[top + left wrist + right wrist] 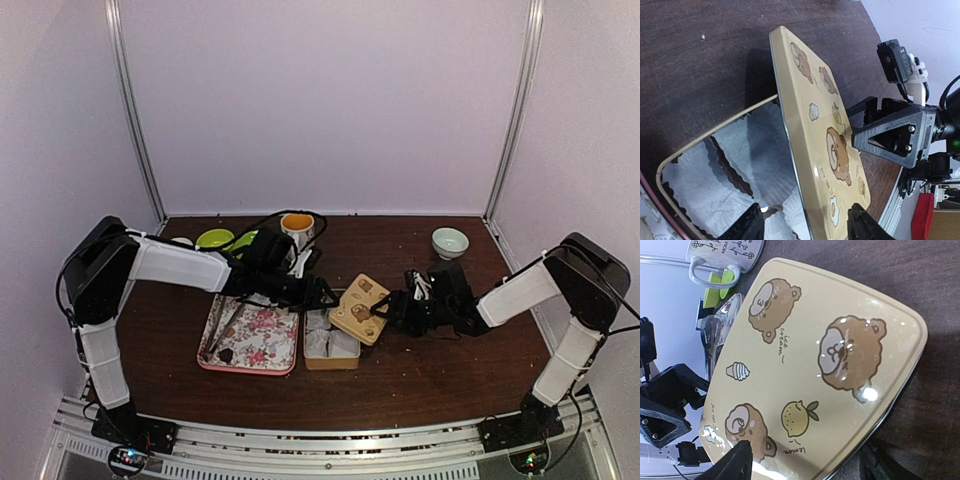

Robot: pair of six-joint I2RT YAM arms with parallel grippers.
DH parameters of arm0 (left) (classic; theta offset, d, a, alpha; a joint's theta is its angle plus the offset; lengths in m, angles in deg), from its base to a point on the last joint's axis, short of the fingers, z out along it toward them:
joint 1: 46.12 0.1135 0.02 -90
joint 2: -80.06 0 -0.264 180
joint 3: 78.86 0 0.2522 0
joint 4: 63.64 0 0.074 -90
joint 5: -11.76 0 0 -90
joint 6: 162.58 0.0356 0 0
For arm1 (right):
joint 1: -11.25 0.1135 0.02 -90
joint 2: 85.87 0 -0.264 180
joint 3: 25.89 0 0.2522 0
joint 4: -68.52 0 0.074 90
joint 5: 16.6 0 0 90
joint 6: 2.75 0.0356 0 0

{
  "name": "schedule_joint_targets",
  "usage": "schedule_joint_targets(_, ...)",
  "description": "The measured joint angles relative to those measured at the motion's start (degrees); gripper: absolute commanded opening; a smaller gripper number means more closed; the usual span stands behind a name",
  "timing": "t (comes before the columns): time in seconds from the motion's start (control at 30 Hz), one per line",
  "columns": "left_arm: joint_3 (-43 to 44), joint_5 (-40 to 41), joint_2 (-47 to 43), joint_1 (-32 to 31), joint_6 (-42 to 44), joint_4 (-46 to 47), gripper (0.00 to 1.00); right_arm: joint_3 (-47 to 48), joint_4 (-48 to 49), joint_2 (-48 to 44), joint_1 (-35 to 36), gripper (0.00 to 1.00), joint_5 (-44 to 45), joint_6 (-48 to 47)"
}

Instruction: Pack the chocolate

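The lid's raised long edge stands between my left gripper's open fingers, so I should ease that gripper toward the right in the top view onto the edge and close.
The chocolate [226, 355], a tiny dark lump, lies on the floral tray [262, 322] near its front left corner. The tan bear lid [360, 308] leans tilted on the right rim of the open tin [331, 362], which holds white paper-wrapped cakes [735, 150]. My left gripper [322, 293] is open above the tin's back edge; in its wrist view [805, 227] it straddles the lid's long edge [810, 125]. My right gripper [385, 312] is open at the lid's right side, with the lid [815, 365] filling its wrist view [805, 467]. It also shows in the left wrist view [852, 125], fingertips at the lid's edge.
A mug with an orange inside [297, 228] and green bowls [215, 238] stand behind the tray. A pale green bowl [450, 241] sits at the back right. The mug [725, 255] also shows in the right wrist view. White walls close in the dark wooden table [440, 370].
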Motion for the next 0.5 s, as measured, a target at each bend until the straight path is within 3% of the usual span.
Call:
schedule_joint_targets(0.37, 1.44, -5.07, 3.74, -0.02, -4.52, 2.27, 0.43, -0.85, 5.55, 2.49, 0.17, 0.63, -2.43, 3.76)
schedule_joint_targets(0.5, 1.44, -5.88, 4.63, -0.42, -6.23, 3.56, 0.31, -0.85, 6.25, 2.54, 0.42, 0.63, -2.67, 4.22)
